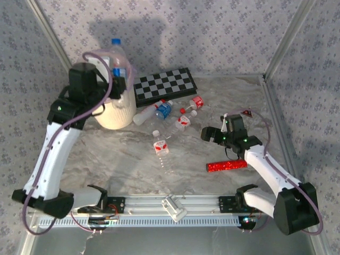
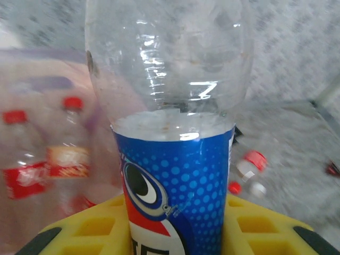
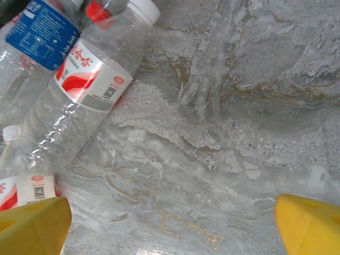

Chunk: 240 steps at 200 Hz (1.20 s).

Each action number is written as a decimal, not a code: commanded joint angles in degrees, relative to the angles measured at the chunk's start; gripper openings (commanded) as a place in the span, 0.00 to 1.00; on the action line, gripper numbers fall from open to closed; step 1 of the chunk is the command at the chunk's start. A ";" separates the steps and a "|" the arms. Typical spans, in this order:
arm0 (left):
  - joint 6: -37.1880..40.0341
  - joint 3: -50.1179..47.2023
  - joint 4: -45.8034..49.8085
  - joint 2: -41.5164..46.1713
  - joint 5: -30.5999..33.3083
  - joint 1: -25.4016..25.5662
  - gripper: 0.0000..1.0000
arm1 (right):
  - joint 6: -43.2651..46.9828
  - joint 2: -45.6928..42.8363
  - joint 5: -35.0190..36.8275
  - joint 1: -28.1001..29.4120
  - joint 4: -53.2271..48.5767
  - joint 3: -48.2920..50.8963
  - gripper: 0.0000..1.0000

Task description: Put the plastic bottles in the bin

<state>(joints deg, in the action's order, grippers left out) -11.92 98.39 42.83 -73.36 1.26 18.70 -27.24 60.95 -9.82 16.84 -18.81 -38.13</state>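
Observation:
Next, my left gripper lowers the upright blue-labelled bottle into the pink liner and lets go there, as the red-capped bottles already lie inside it.
My left gripper [image 1: 120,81] is shut on a large clear bottle [image 1: 117,54] with a blue cap, held upright over the bin [image 1: 114,114]. In the left wrist view the yellow fingers [image 2: 90,228] press both sides of its blue label [image 2: 175,186], and red-capped bottles [image 2: 69,154] lie inside the pink liner [image 2: 32,69]. Several small plastic bottles [image 1: 162,150] lie on the table between the bin and my right gripper [image 1: 215,133]. That gripper [image 3: 172,223] is open above bare marble, with a red-labelled bottle [image 3: 79,90] to its upper left.
A black-and-white checkerboard [image 1: 164,85] lies behind the bottles. A red glittery tube [image 1: 227,166] rests near the right arm. Patterned walls with metal posts close the table at the back and sides. The marble tabletop [image 1: 106,154] is bare at front left.

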 commanded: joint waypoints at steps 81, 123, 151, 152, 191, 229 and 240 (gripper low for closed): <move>14.71 21.84 12.70 -25.49 -14.25 -16.08 0.00 | 0.61 -5.62 -0.07 -1.11 -5.36 0.89 1.00; 16.06 17.26 13.12 -28.40 -15.03 -17.34 0.00 | 1.21 -5.69 -0.24 -1.26 -6.32 0.26 1.00; 17.17 13.73 12.25 -29.46 -13.91 -17.57 0.00 | 1.73 -5.84 -0.03 -1.46 -6.83 0.17 1.00; 17.18 13.70 12.18 -29.51 -13.91 -17.56 0.00 | 1.75 -5.84 -0.02 -1.46 -6.80 0.16 1.00; 16.80 5.83 7.72 -30.38 -14.74 -17.97 0.00 | 1.54 -5.23 -0.54 -1.69 -6.18 0.51 1.00; 15.95 2.46 4.28 -32.23 -16.06 -17.95 0.08 | 1.58 -4.70 -0.81 -1.72 -5.92 0.42 1.00; 15.27 1.43 2.89 -32.58 -16.55 -17.92 0.15 | 1.49 -4.71 -0.90 -1.68 -5.90 0.50 1.00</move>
<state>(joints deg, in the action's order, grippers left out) 3.84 101.93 47.64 -104.07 -12.49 0.69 -26.52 56.03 -9.87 15.57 -24.23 -37.60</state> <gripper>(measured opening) 0.318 0.998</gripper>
